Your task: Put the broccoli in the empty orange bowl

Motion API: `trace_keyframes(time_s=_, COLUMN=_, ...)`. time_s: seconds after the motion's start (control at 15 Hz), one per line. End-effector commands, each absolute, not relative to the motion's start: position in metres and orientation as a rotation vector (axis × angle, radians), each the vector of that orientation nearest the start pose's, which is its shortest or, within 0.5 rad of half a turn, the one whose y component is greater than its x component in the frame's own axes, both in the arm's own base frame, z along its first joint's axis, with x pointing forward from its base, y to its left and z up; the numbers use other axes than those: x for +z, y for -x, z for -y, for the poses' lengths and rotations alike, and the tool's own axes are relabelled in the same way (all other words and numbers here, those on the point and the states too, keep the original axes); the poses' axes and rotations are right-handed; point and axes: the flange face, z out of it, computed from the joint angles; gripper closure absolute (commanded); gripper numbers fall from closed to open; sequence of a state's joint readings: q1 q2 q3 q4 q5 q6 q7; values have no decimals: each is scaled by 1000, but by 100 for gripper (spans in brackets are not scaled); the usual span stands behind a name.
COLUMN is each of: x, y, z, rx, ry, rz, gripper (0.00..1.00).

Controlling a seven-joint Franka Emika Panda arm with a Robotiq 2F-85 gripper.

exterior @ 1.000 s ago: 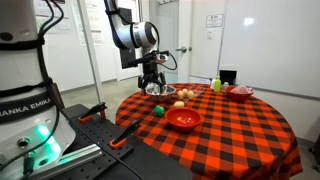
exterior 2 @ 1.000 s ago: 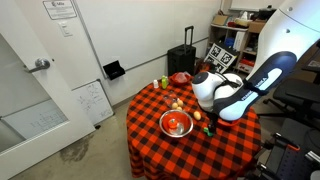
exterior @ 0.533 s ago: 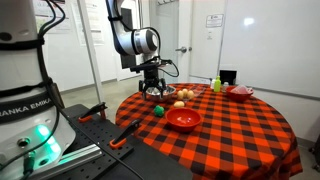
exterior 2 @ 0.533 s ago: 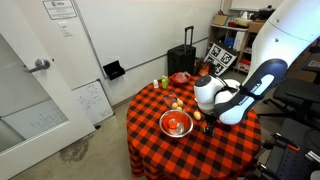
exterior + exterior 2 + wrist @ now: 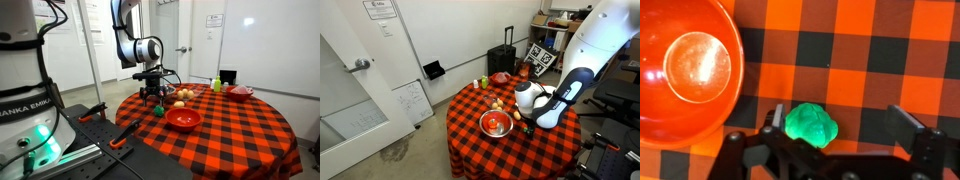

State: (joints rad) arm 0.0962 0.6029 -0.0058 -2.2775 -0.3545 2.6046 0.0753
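The broccoli [image 5: 808,124] is still below the open fingers, so the robot's gripper should go down to it next and then close around its sides.
The broccoli [image 5: 808,124] is a small bright green lump lying on the red-and-black checked tablecloth; it also shows in an exterior view [image 5: 157,111]. My gripper [image 5: 843,125] is open and low over it. The broccoli is still below the open fingers, nearer to the left finger [image 5: 773,118] than to the right one [image 5: 912,128]. The empty orange bowl [image 5: 685,70] lies just left of the broccoli, wide and shallow. One exterior view shows this bowl [image 5: 183,119] [image 5: 496,123] near the table's edge, with my gripper [image 5: 151,95] beside it.
A smaller red-orange bowl [image 5: 240,92] and a yellow-green bottle [image 5: 216,84] stand at the far side of the round table [image 5: 250,135]. Pale round vegetables [image 5: 183,98] lie behind the large bowl. A black suitcase [image 5: 502,58] stands by the wall.
My gripper has come straight down to just over the broccoli. The broccoli and the bowls have not moved.
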Motion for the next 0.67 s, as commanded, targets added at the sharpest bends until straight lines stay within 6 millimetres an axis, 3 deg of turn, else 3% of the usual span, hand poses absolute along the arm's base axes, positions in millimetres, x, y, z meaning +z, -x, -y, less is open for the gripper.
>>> trace_keyframes(time_s=0.0, x=53, y=-488, z=-48, rx=427, ry=3220, rz=617, gripper=0)
trace_keyframes(time_s=0.53, x=33, y=-495, z=-48, rx=459, ry=3217, rz=639, gripper=0)
trace_keyframes(time_s=0.6, x=32, y=-496, z=-47, rx=460, ry=3217, rz=634, gripper=14)
